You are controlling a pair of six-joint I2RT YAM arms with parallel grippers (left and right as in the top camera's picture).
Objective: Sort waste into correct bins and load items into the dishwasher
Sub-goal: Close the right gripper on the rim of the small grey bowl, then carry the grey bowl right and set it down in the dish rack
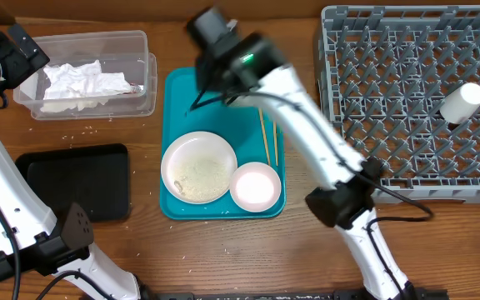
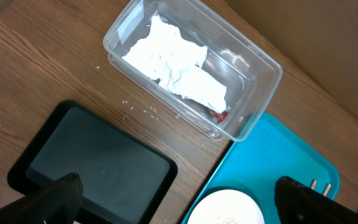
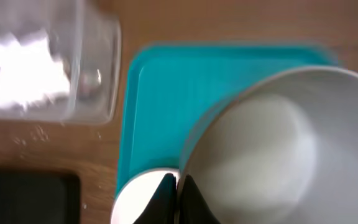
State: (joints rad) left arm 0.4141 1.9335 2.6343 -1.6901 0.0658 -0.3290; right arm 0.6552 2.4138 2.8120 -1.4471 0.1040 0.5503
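I will swing my right gripper to the right in the overhead view next, over the empty rack wires by the small cup, tilting it, and let go of the bowl.
My right gripper is shut on the rim of a white bowl, held above the teal tray. In the overhead view this gripper is blurred and the bowl is hidden under the arm. On the tray lie a large plate with rice on it, a small plate and chopsticks. A small cup lies in the grey dish rack. The clear tub holds crumpled napkins and a red wrapper. My left gripper is open and empty, high above the left end of the clear tub.
Loose rice grains lie on the wooden table between the tub and the black tray. The dish rack fills the right side of the table. The left arm's base stands at the front left.
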